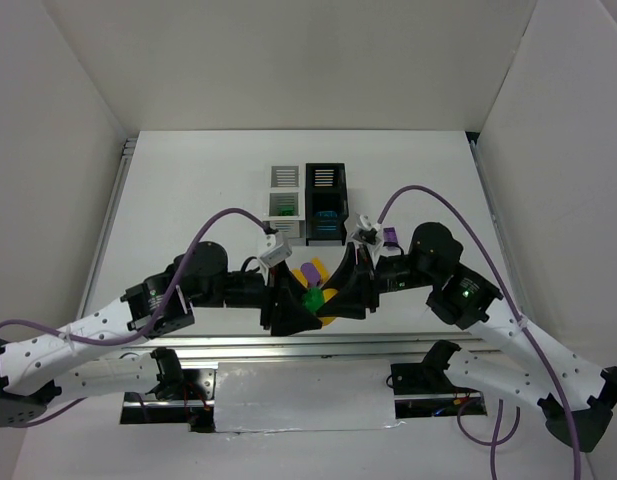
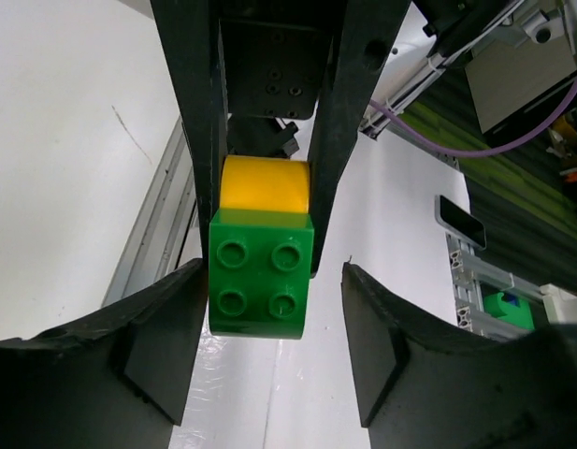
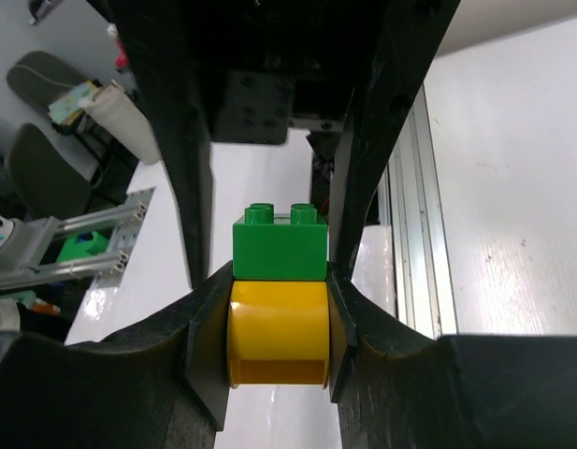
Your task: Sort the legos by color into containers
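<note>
I need to carry the yellow lego outward with my right gripper and release it over the far black bin. That bin lies outward of my right gripper and looks empty.
A green lego [image 2: 260, 273] is stuck to a yellow lego [image 2: 265, 184], and the pair is held in the air between my two grippers, just in front of the containers [image 1: 306, 205]. My right gripper [image 3: 277, 332] is shut on the yellow lego [image 3: 279, 327], with the green lego [image 3: 280, 245] sticking out past its fingertips. My left gripper [image 2: 274, 351] is open, its fingers either side of the green lego, which sits close to its left finger. In the top view both grippers meet around the green lego [image 1: 311, 299].
A purple lego [image 1: 310, 272] lies on the table just behind the grippers, and another [image 1: 389, 237] lies right of the bins. The near white bin [image 1: 285, 208] holds something green; the near black bin [image 1: 326, 228] holds something cyan. White walls enclose the table.
</note>
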